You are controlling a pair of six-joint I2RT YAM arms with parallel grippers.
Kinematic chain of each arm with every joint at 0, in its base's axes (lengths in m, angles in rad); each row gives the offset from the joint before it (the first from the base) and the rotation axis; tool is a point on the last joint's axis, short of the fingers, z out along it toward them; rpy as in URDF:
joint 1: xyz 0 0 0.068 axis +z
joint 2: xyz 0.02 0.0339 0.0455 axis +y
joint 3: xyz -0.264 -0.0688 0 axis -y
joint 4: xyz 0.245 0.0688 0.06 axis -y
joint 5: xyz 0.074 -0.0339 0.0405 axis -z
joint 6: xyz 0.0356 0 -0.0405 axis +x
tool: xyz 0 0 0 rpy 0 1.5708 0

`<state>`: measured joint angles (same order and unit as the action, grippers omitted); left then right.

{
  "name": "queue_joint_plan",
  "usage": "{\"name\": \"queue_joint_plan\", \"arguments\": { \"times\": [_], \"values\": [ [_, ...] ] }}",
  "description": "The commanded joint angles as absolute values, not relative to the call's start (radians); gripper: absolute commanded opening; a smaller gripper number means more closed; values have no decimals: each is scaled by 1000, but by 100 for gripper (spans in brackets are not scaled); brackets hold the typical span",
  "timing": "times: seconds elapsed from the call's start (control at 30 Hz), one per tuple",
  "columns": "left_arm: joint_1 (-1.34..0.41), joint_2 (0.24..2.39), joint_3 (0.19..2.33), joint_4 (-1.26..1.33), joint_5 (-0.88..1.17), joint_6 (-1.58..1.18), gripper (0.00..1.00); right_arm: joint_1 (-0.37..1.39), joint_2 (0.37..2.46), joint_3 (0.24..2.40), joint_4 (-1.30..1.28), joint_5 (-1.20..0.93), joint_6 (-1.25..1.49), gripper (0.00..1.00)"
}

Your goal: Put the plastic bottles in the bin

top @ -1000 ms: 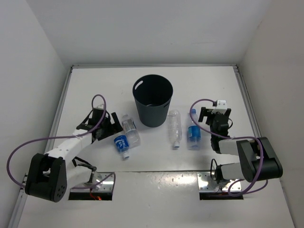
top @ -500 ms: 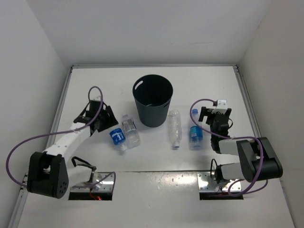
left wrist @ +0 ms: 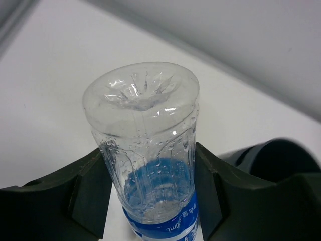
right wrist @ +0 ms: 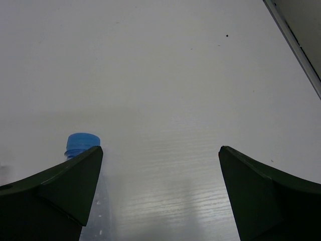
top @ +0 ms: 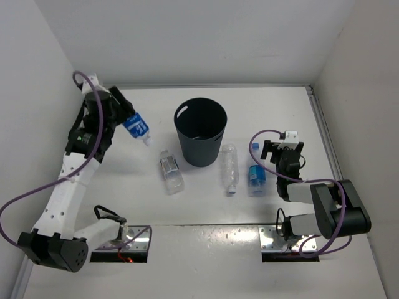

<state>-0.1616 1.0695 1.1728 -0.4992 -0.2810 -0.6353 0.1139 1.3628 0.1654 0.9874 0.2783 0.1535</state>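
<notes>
The blue-labelled bottle (top: 136, 128) will go outward and across toward the bin next, over its open top (top: 201, 119), moved by my left gripper.
My left gripper (top: 124, 120) is raised to the left of the bin (top: 200, 131) and shut on a blue-labelled plastic bottle (top: 136, 128), which hangs cap-down in the air. In the left wrist view that bottle (left wrist: 145, 145) fills the space between the fingers, base toward the camera, and the bin's dark rim (left wrist: 273, 153) shows at the right. Three bottles lie on the table: a white-grey-labelled one (top: 169, 172), an unlabelled one (top: 229, 167) and a blue-labelled one (top: 254, 172). My right gripper (top: 282, 148) stands open just right of that last bottle, whose blue cap (right wrist: 82, 141) shows by the left finger.
White walls close in the table on the left, back and right. A raised table edge (right wrist: 293, 40) runs past my right gripper. Purple cables loop from both arms.
My left gripper shut on the blue-labelled bottle and lifted it off the table, up and toward the back left. The right arm and the other bottles have not moved.
</notes>
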Motion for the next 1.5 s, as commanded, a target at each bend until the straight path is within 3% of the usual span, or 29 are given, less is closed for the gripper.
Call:
{"name": "queue_joint_plan", "arguments": {
  "times": [0.0,0.3,0.7,0.9,0.93,0.97,1.1,1.23,1.47],
  "values": [
    [-158,1101,1362,-480,-373,-571,56,118,1364,179,1048,284,150,100],
    [-345,1287,1598,-305,-380,-519,56,127,1364,179,1048,293,150,100],
    [-624,1489,1621,-193,-480,-443,56,127,1364,179,1048,293,150,100],
    [-672,1511,1621,-183,-480,-408,75,127,1364,179,1048,284,150,100],
    [-672,1511,1621,-183,-480,-408,84,127,1364,179,1048,284,150,100],
    [-672,1496,1621,-183,-498,-397,100,127,1364,179,1048,284,150,100],
    [-619,1422,1611,-173,-400,-348,100,127,1364,179,1048,284,150,100],
    [-552,1309,1519,-195,-435,-318,100,127,1364,179,1057,284,150,100],
    [-367,991,986,-216,-468,-410,100,147,1364,161,1086,343,150,100]
  ]
}}
